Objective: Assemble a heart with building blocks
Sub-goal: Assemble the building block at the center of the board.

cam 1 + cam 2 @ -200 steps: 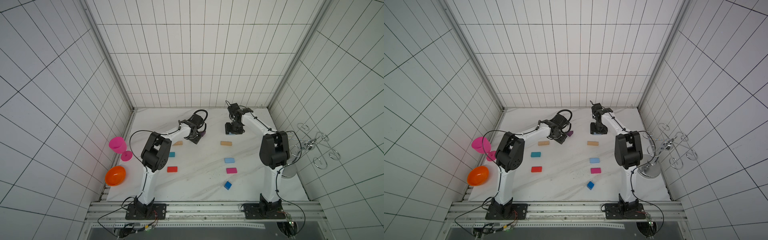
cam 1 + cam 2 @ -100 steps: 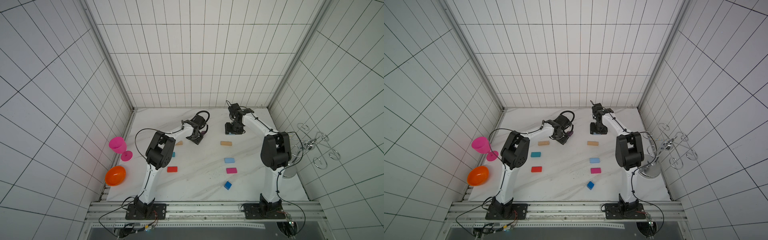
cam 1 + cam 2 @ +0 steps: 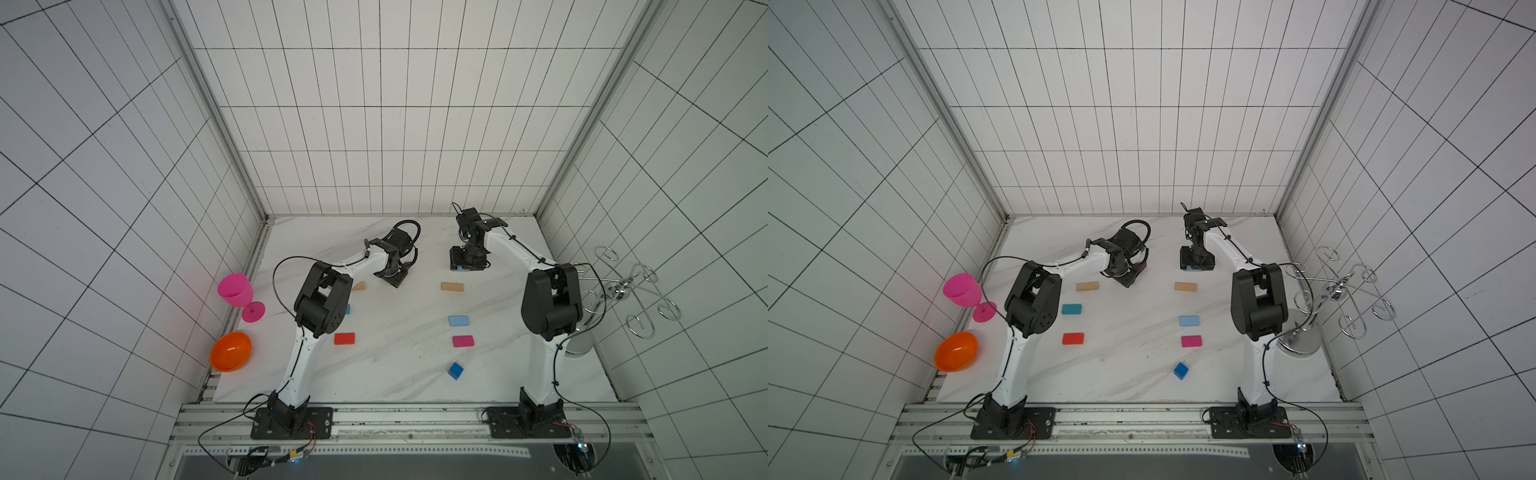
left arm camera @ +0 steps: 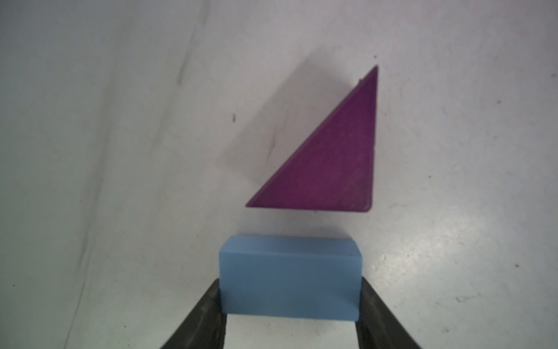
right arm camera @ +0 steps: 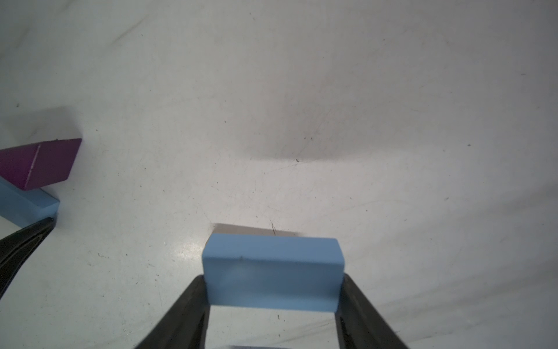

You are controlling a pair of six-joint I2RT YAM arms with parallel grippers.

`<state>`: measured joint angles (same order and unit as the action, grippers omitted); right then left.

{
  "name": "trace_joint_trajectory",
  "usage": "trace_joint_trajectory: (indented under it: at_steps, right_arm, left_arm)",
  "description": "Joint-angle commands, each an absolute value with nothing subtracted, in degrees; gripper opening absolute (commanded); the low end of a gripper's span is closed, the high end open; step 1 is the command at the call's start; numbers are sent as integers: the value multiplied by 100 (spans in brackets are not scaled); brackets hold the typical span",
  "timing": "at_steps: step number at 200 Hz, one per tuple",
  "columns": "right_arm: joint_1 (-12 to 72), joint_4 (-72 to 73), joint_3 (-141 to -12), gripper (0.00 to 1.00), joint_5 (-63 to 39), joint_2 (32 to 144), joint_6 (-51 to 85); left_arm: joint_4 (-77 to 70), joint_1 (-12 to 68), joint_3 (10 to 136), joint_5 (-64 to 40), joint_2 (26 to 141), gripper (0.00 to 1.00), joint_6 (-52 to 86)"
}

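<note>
I will slide my left gripper outward to release the block against the triangle's near edge [image 4: 308, 208]. That edge is further outward, and a narrow gap is still between them.
My left gripper [image 4: 290, 299] is shut on a light blue block [image 4: 290, 276], held by its short ends. It sits low at the back of the table, just short of the dark purple triangle [image 4: 329, 163], with a narrow gap between them. My right gripper [image 5: 273, 296] is shut on another light blue block [image 5: 273, 273] to the right of the triangle [image 5: 39, 163]. In a top view, loose building blocks lie in two columns: tan [image 3: 1087, 286], teal [image 3: 1071, 308] and red [image 3: 1073, 338] on the left; tan [image 3: 1185, 286], light blue [image 3: 1189, 320], magenta [image 3: 1191, 341] and a blue cube [image 3: 1181, 370] on the right.
A pink goblet [image 3: 239, 293] and an orange bowl [image 3: 230, 351] stand on the table at its left edge. A chrome wire rack [image 3: 623, 286] stands at the right edge. The tiled back wall is close behind both grippers.
The left arm has shifted a little to the right, bringing its light blue block closer to the purple triangle. The right arm has hardly moved.
</note>
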<state>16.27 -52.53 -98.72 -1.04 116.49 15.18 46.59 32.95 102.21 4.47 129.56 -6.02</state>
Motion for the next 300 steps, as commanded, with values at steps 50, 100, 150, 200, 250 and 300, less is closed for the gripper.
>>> trace_joint_trajectory:
  at_steps: [50,100,150,200,250,300]
  right_arm:
    - [1643,-5337,-9710,43,-167,11461,1580]
    - [1644,-5343,-9703,43,-180,11479,1601]
    - [1648,-5342,-9721,43,-202,11513,1608]
    - [1644,-5352,-9742,43,-219,11540,1608]
    - [1645,-5355,-9747,43,-246,11563,1635]
    - [1653,-5357,-9729,43,-281,11584,1644]
  left_arm:
    - [4680,3268,10531,448,13331,52,-713]
    - [4669,3246,10561,474,13393,52,-731]
    - [4658,3197,10634,479,13447,52,-734]
    - [4658,3199,10698,414,13515,52,-718]
    - [4649,3204,10714,382,13531,52,-732]
    - [4649,3208,10723,368,13577,53,-751]
